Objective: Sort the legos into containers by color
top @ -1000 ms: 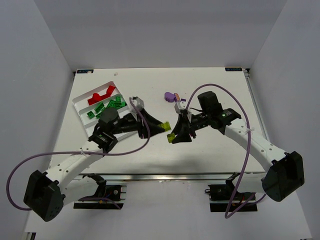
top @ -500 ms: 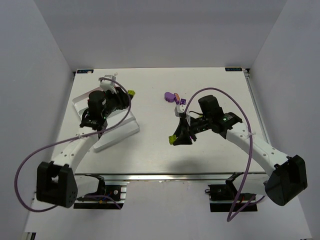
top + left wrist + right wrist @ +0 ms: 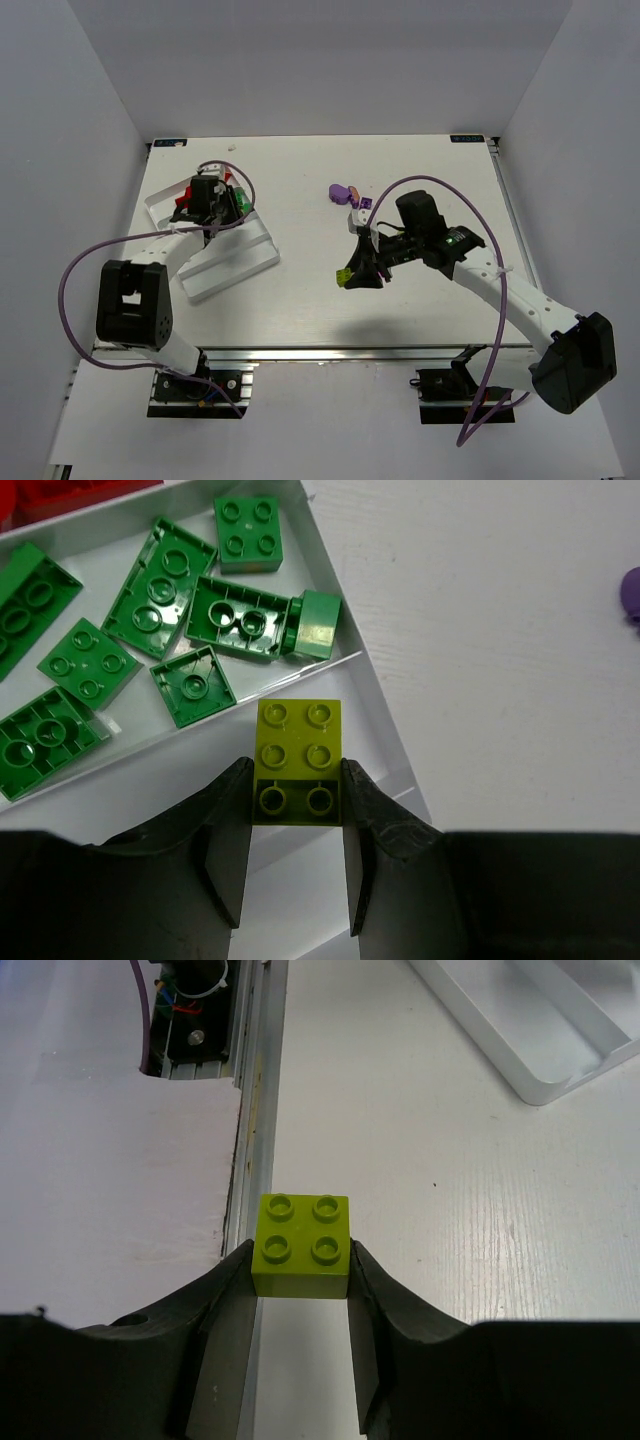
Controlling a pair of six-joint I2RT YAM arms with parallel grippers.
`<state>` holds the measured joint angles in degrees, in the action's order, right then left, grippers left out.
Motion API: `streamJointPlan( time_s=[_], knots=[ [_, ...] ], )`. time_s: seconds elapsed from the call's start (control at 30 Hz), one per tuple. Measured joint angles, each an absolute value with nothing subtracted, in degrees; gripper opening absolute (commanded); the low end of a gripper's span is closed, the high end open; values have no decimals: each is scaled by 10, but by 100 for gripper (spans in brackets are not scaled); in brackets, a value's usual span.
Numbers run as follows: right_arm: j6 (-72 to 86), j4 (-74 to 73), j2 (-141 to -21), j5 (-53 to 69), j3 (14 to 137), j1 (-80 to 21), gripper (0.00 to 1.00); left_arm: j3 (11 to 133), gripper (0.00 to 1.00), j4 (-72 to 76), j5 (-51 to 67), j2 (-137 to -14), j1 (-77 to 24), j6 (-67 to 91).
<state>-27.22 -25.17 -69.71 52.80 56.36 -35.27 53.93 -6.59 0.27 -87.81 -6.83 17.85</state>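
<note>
The tray's section just on the near side of the green bricks is empty, so I need to move my left gripper down toward its white bottom and release the yellow-green brick there.
My left gripper (image 3: 297, 780) is shut on a yellow-green brick (image 3: 298, 742) and holds it over the white tray (image 3: 330, 670), just near of the ridge that bounds the green compartment. Several green bricks (image 3: 160, 590) lie in that compartment, and red bricks (image 3: 60, 495) lie in the one beyond. In the top view the left gripper (image 3: 225, 205) is over the tray (image 3: 235, 265). My right gripper (image 3: 300, 1270) is shut on a second yellow-green brick (image 3: 302, 1242) above the table; it shows in the top view (image 3: 350, 277) at mid-table.
Purple bricks (image 3: 342, 192) with a pinkish piece (image 3: 354, 189) and a small purple brick (image 3: 364, 205) lie on the table behind the right gripper. The tray's near corner (image 3: 530, 1050) shows in the right wrist view, and the table's front rail (image 3: 255, 1110) is to the left.
My left arm has swung from mid-table back to the tray with its yellow-green brick. My right gripper has shifted slightly nearer with its brick still held.
</note>
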Motion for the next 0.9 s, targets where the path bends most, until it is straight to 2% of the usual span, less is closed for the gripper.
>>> streamJointPlan(
  time_s=[0.13, 0.17, 0.27, 0.4, 0.57, 0.6, 0.63, 0.77, 0.9],
  knots=[
    [-272, -251, -697, 525, 563, -353, 0, 554, 13, -94, -3, -908, -68, 176],
    [-272, -251, -697, 524, 563, -353, 0, 555, 20, -100, -6, -912, -68, 176],
    [-272, -251, -697, 524, 563, -353, 0, 557, 30, -118, -12, -917, -68, 176],
    [-272, -251, -697, 520, 563, -353, 0, 564, 52, -134, -20, -917, -68, 176],
    [-272, -251, -697, 507, 563, -354, 0, 574, 74, -144, -26, -917, -68, 174],
    [-272, -250, -698, 503, 563, -356, 0, 575, 75, -147, -27, -917, -68, 174],
    [-272, -250, -698, 497, 563, -358, 0, 575, 81, -149, -27, -917, -68, 175],
    [-273, -246, -720, 468, 566, -380, 0, 575, 82, -155, -26, -915, -68, 175],
    [-282, -252, -790, 418, 604, -415, 0, 574, 82, -163, -25, -888, -68, 176]
  ],
)
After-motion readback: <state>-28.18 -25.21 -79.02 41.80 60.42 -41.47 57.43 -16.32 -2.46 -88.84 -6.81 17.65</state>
